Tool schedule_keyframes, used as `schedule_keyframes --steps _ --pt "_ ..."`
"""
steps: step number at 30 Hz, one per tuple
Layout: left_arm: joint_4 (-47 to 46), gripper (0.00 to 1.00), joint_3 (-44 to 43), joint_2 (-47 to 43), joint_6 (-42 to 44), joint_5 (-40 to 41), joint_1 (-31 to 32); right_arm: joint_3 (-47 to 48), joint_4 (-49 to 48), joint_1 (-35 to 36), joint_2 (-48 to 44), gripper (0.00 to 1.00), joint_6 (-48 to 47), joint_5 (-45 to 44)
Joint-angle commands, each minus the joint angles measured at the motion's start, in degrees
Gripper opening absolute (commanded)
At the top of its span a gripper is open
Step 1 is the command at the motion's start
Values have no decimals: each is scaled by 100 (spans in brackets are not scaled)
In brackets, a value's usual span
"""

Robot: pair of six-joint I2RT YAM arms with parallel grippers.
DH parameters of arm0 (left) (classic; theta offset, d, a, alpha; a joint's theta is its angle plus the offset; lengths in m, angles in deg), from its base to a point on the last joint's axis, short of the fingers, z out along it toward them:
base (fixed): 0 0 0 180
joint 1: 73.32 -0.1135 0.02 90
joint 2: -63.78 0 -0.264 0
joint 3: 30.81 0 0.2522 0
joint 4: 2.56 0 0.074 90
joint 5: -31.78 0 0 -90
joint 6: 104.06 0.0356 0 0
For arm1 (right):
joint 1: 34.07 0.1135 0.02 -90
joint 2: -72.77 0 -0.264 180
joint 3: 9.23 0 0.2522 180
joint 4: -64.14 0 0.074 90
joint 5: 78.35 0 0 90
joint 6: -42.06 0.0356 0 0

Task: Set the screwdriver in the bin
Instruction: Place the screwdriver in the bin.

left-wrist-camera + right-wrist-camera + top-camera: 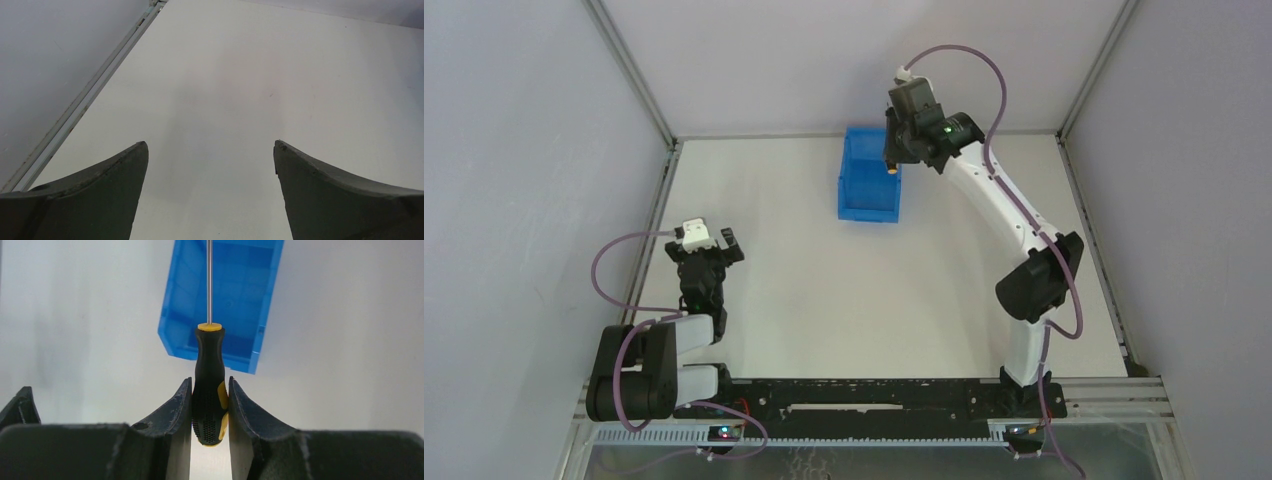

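Note:
The screwdriver's handle still hangs over the bin's side. I will move my right gripper over the bin's bottom next and down between the bin's sides to release.
The blue bin [869, 178] stands at the back middle of the table. My right gripper [894, 152] hangs over the bin's right wall, shut on the screwdriver [891, 168], whose yellow end shows below the fingers. In the right wrist view the gripper [210, 382] clamps the black and yellow handle of the screwdriver [209, 380]; its thin shaft points out over the bin [235, 300] below. My left gripper [715, 243] is open and empty at the left of the table; in the left wrist view the gripper [210, 145] shows only bare table between its fingers.
White enclosure walls and metal frame rails [656, 215] border the table on the left, back and right. A black rail [864, 392] carrying both arm bases runs along the near edge.

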Motion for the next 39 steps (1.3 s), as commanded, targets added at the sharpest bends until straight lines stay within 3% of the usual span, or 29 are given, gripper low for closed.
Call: schedule_keyframes --steps 1,39 --pt "-195 100 -163 -34 112 68 -31 510 -173 145 175 12 235 -139" --pt "-192 100 -169 -35 112 66 -29 187 -1772 110 2284 11 56 -48"
